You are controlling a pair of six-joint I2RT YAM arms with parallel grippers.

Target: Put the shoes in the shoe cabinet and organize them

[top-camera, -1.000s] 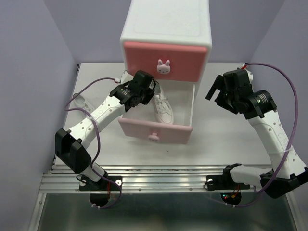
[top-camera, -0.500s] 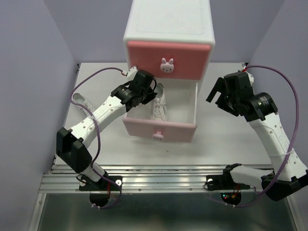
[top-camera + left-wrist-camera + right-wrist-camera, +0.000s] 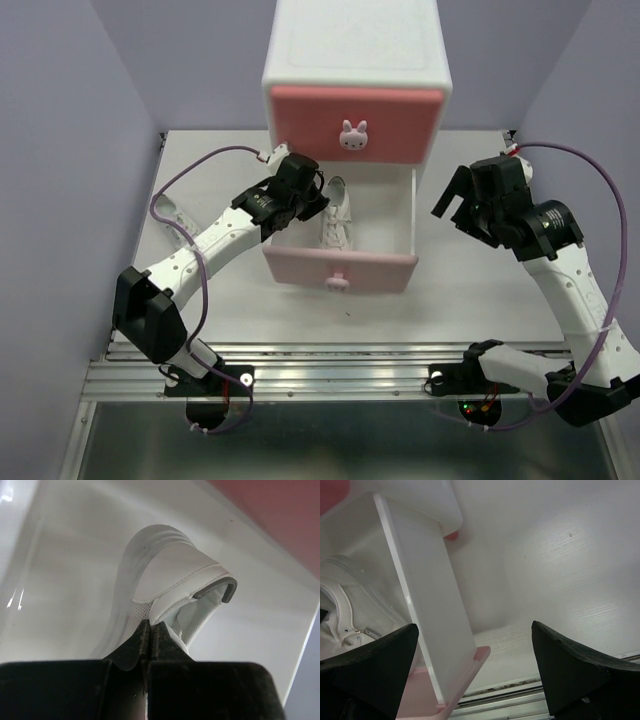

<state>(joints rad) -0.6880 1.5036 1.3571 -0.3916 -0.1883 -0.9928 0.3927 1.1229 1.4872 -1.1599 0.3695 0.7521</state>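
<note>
The bottom of the drawer is bare to the right in the top view, so my left gripper should slide the shoe that way and let go of the shoe's collar.
The shoe cabinet (image 3: 357, 50) stands at the back centre. Its dark pink upper drawer (image 3: 355, 122) is closed and its pale pink lower drawer (image 3: 340, 270) is pulled open. A white shoe (image 3: 337, 215) lies in the open drawer. My left gripper (image 3: 308, 200) is shut on the shoe's heel collar; in the left wrist view the gripper (image 3: 150, 625) pinches the mesh lining of the shoe (image 3: 170, 575). My right gripper (image 3: 462, 205) is open and empty, just right of the drawer; in the right wrist view the gripper (image 3: 475, 675) faces the drawer's side wall (image 3: 430, 620). The orange shoes are out of view.
A second white shoe (image 3: 166, 212) lies on the table at the far left, partly behind the left arm and its cable. Purple walls close in both sides. A metal rail (image 3: 330, 360) runs along the table's near edge.
The cabinet and its open drawer have shifted a little to the right. My left gripper moved right with the white shoe in it. My right gripper moved slightly right.
</note>
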